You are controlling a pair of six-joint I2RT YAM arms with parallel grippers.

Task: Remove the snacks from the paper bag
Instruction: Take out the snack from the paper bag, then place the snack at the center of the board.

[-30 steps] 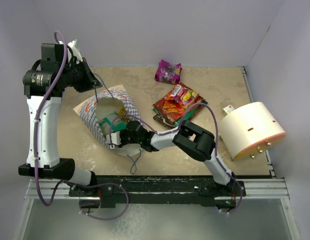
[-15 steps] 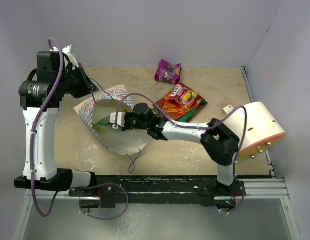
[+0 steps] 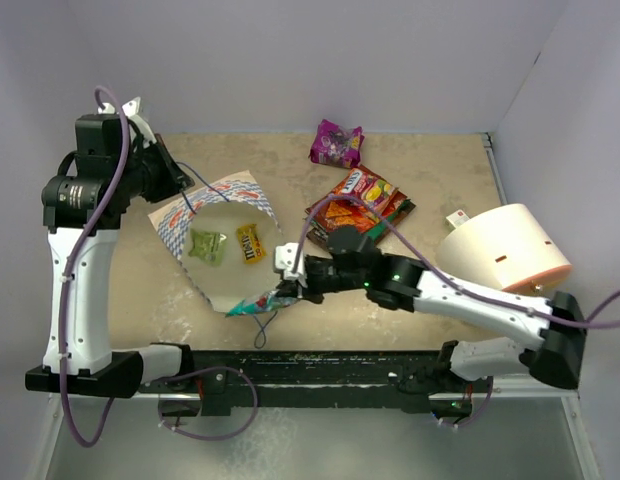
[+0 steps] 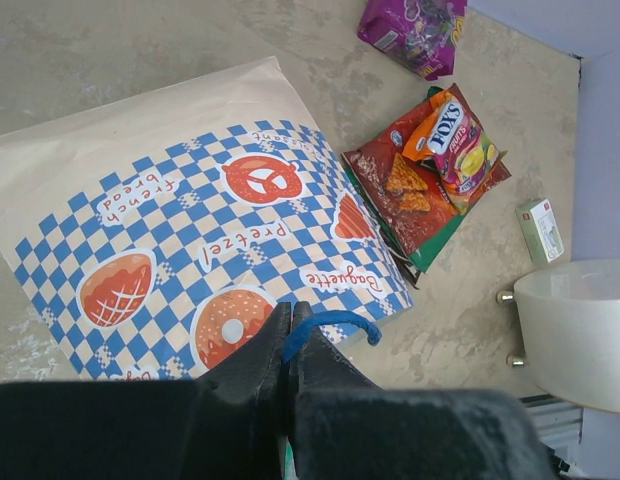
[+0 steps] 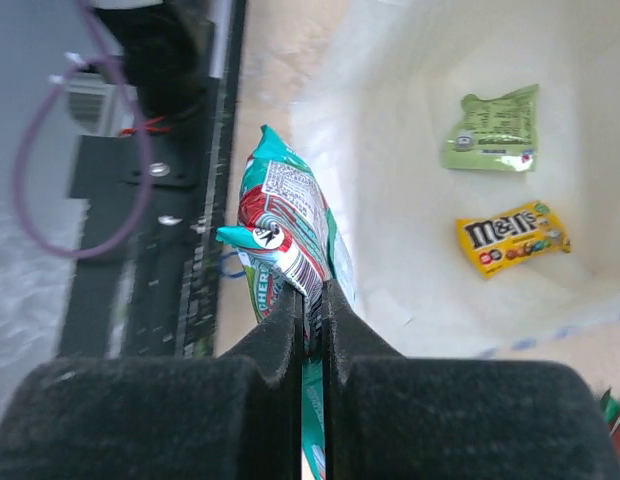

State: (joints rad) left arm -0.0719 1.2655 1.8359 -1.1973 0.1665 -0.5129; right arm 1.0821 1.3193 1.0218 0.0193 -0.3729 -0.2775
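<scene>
The teal packet should go down onto the red-orange pile next, since other snacks lie there, so my right gripper should swing outward, away from the bag (image 3: 218, 196), lower it and release it.
The paper bag (image 3: 218, 196) lies on its side, mouth toward the near edge. My left gripper (image 3: 178, 183) is shut on its blue string handle (image 4: 328, 324), holding the mouth up. Inside lie a pale green packet (image 3: 206, 246) and a yellow M&M's pouch (image 3: 251, 243). My right gripper (image 3: 287, 289) is shut on a teal packet (image 3: 258, 304) at the bag's near rim. In the right wrist view the teal packet (image 5: 288, 228) stands pinched between the jaws. A magenta packet (image 3: 336, 143) and a pile of red-orange and green packets (image 3: 360, 205) lie on the table to the right.
A large cream-peach cylinder (image 3: 500, 260) lies at the right edge, with a small pale box (image 3: 457, 217) beside it. The black base rail (image 3: 310, 370) runs along the near edge. Walls close the table at the back and right.
My right gripper closed on the teal packet inside the bag and drew back with it to the bag's near rim. My left gripper kept its hold on the handle.
</scene>
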